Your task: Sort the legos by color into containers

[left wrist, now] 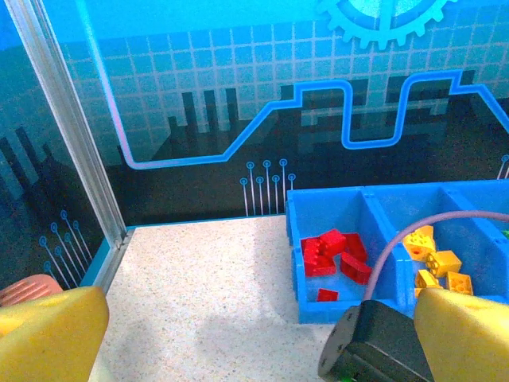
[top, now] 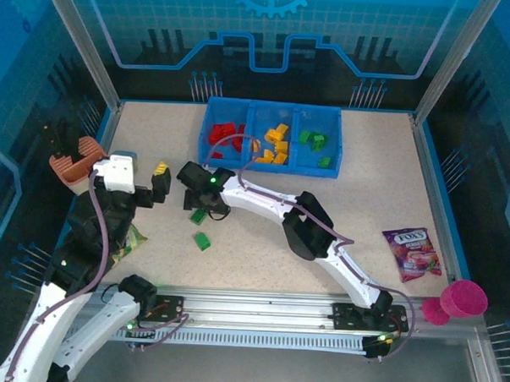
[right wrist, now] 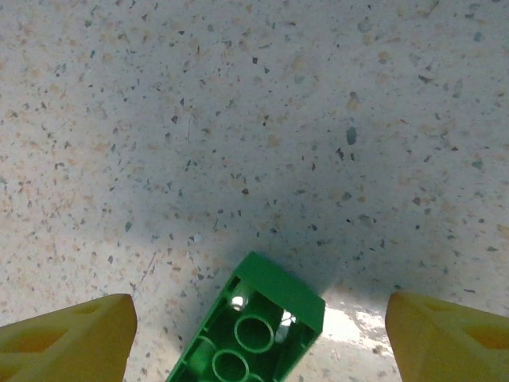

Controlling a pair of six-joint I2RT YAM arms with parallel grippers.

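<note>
The right gripper lowers and closes on the green lego's long sides next, since the lego lies below it, already between the open yellow fingers.
The blue tray (top: 205, 121) stands at the back of the table with three compartments. They hold red legos (top: 224, 135), yellow-orange legos (top: 276, 145) and green legos (top: 315, 141). Two green legos lie loose on the table, one (top: 198, 215) under my right gripper (top: 200, 207) and one (top: 203, 240) nearer. In the right wrist view the first green lego (right wrist: 253, 330) lies underside up between the open yellow fingers (right wrist: 67, 338), touching neither. My left gripper (top: 158, 177) hovers open and empty left of the tray. Its wrist view shows the red legos (left wrist: 334, 253).
A purple snack packet (top: 413, 251) and a magenta cup (top: 462, 300) lie at the right. A beige-and-pink utensil holder (top: 74, 159) stands at the far left, and another packet (top: 131, 241) lies under the left arm. The right arm's black wrist (left wrist: 382, 342) sits beside the left fingers.
</note>
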